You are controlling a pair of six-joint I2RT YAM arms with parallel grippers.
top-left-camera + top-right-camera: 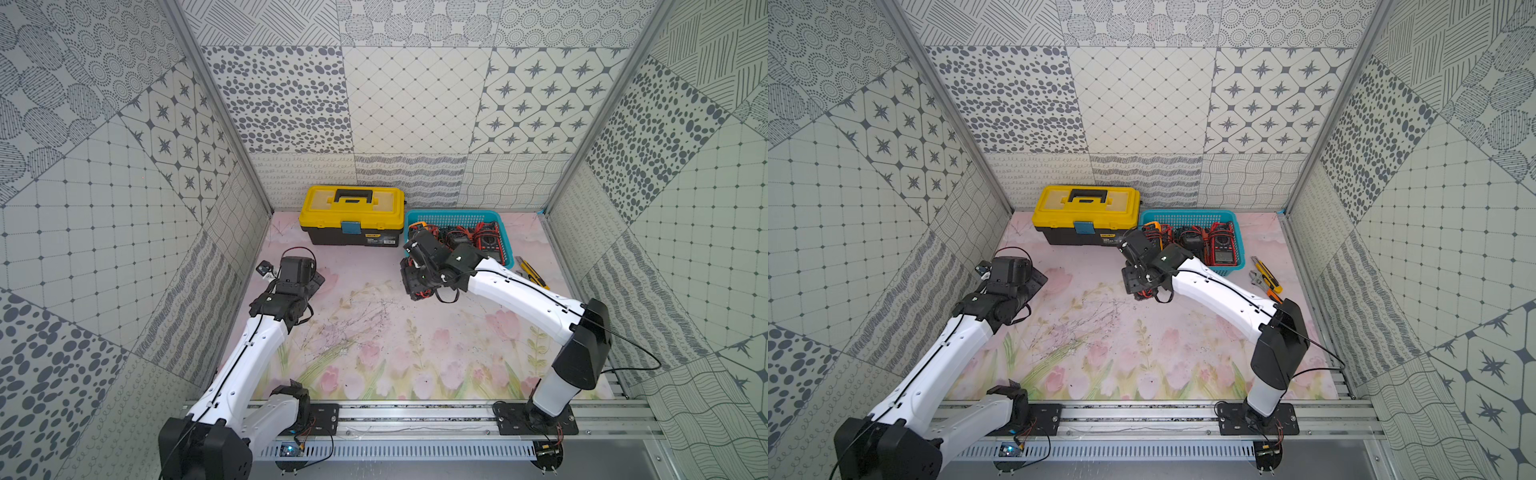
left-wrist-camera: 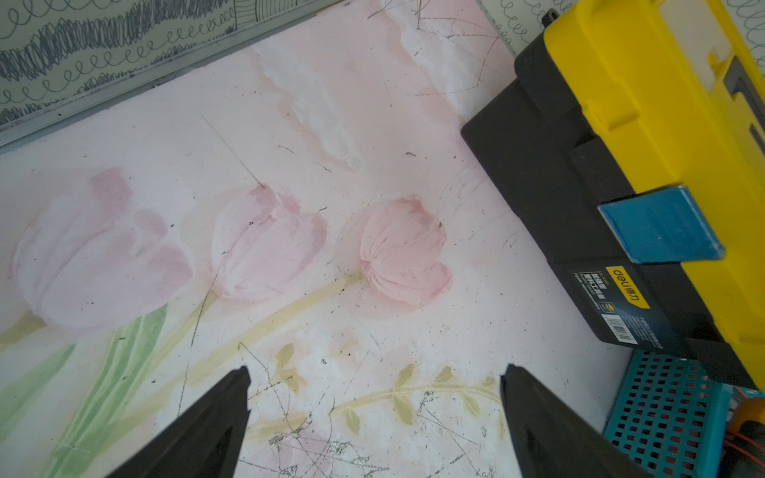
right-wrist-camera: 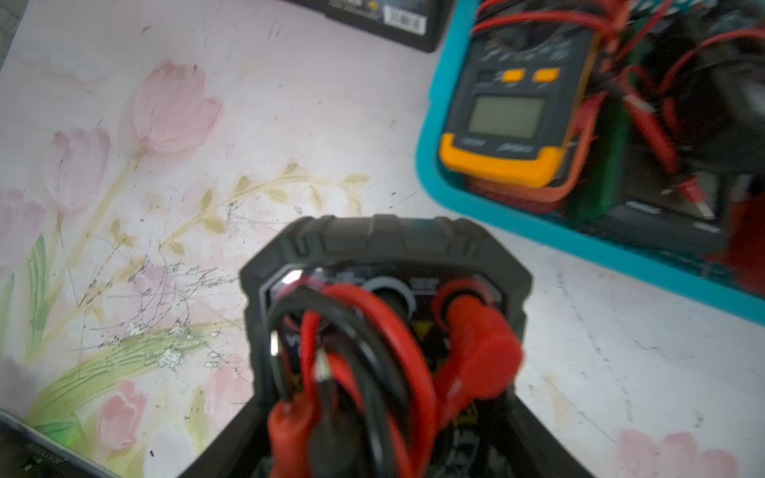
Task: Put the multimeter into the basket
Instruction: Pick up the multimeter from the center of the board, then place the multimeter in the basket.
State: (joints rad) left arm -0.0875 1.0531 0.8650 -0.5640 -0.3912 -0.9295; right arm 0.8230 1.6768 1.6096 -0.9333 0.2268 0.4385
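Note:
I will next move my right gripper outward over the basket's near rim and down onto the red meter by the knife (image 1: 1223, 246) to release the multimeter, because it hangs outside.
My right gripper (image 3: 385, 434) is shut on a black multimeter (image 3: 385, 244) with red and black leads coiled over its face. It holds the multimeter (image 1: 415, 284) over the mat, just outside the near left corner of the turquoise basket (image 1: 457, 216). The basket (image 3: 538, 231) has other meters in it: an orange-edged one (image 3: 507, 111) and a red one (image 1: 1223, 245), tangled in red leads. My left gripper (image 2: 374, 372) is open over bare mat at the left, with nothing between its fingers. The arm's body hides its jaws in both top views.
A yellow-lidded black toolbox (image 1: 353, 216) stands at the back, left of the basket (image 1: 1187, 214). A yellow utility knife (image 1: 532, 272) and a wrench (image 1: 1256, 278) lie on the mat right of the basket. Patterned walls close in three sides.

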